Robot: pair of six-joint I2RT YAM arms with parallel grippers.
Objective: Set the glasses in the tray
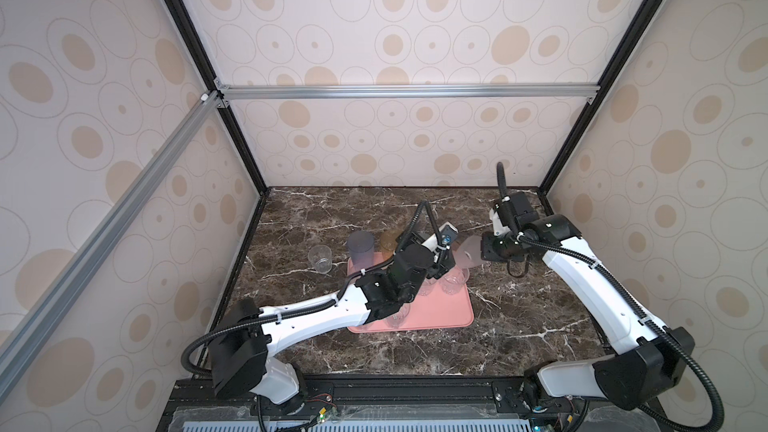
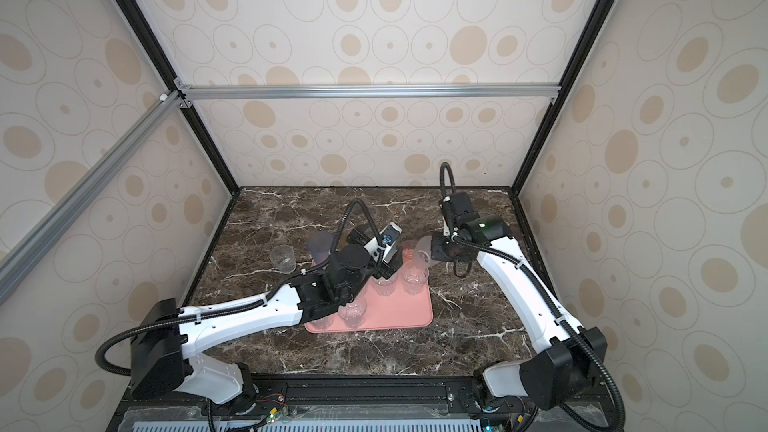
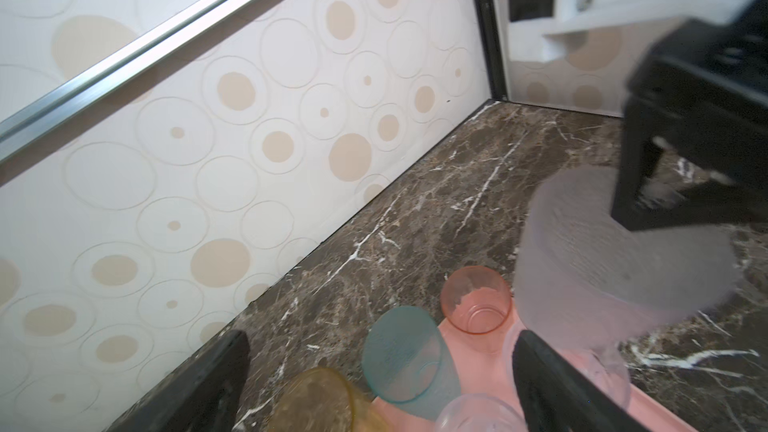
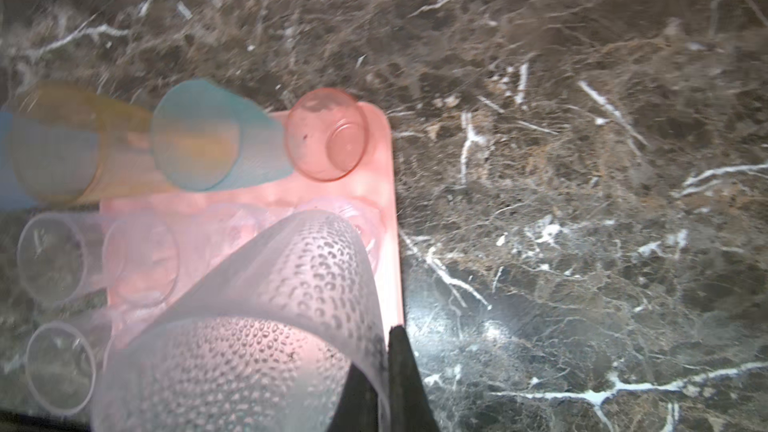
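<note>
I should lower the tumbler (image 4: 270, 326) back and down onto the tray's bare near part with my right gripper, then release the tumbler's rim.
My right gripper (image 4: 386, 384) is shut on the rim of a frosted, dimpled clear tumbler (image 4: 270, 326). The tumbler hangs tilted over the far right part of the salmon-pink tray (image 1: 453, 313), and it shows in both top views (image 1: 467, 253) (image 2: 424, 253). Along the tray's far edge stand a pink glass (image 4: 328, 139), a teal one (image 4: 199, 135), an amber one (image 1: 390, 241) and a grey-blue one (image 1: 360, 249). Small clear glasses (image 2: 414, 278) (image 2: 352, 312) stand in the tray. My left gripper (image 3: 374, 392) is open above the teal and amber glasses, holding nothing.
One clear glass (image 1: 320, 258) stands on the marble table (image 1: 519, 326) left of the tray. The patterned back wall (image 3: 249, 160) runs well beyond the tray's far edge. My left arm (image 1: 316, 317) lies across the tray's near left part.
</note>
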